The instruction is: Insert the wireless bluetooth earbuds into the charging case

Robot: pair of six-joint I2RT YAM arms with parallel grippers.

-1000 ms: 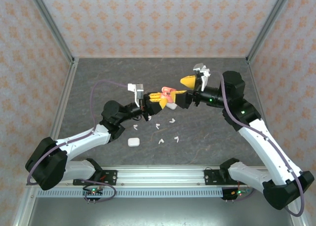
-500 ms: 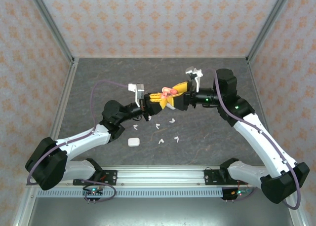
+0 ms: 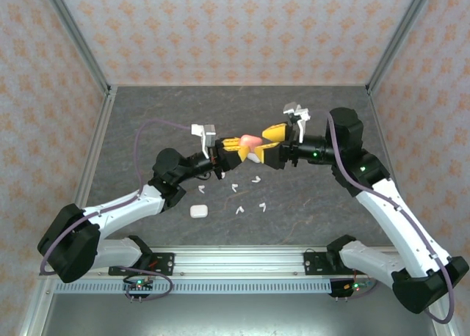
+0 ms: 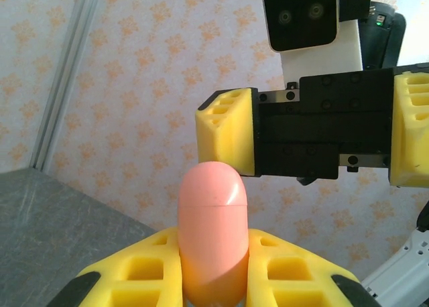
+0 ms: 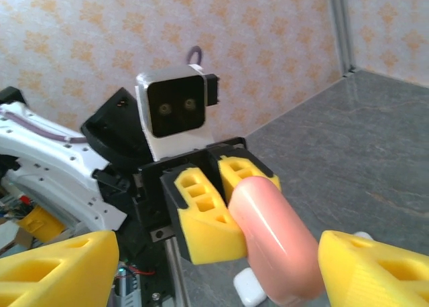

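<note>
My left gripper pulls away from the right gripper, tilts downward and lowers to release the coral-pink case next, as the case's lid is shut and the right gripper is open.
A coral-pink charging case, lid closed, stands upright out of my left gripper, which is shut on its lower half above the table. In the top view the case hangs mid-table between the two arms. My right gripper faces it with jaws wide open, one on each side of the case; the right-hand fingertip is almost against it and the other is far off. Several white earbuds lie scattered on the table below.
A white closed case lies near the front of the dark grey table, left of the earbuds. Patterned walls and metal posts enclose the table on three sides. My left arm's purple cable loops over the left half.
My right gripper has just drawn back to the right from the pink case, and its jaws have narrowed somewhat. The left gripper has held still with the case.
</note>
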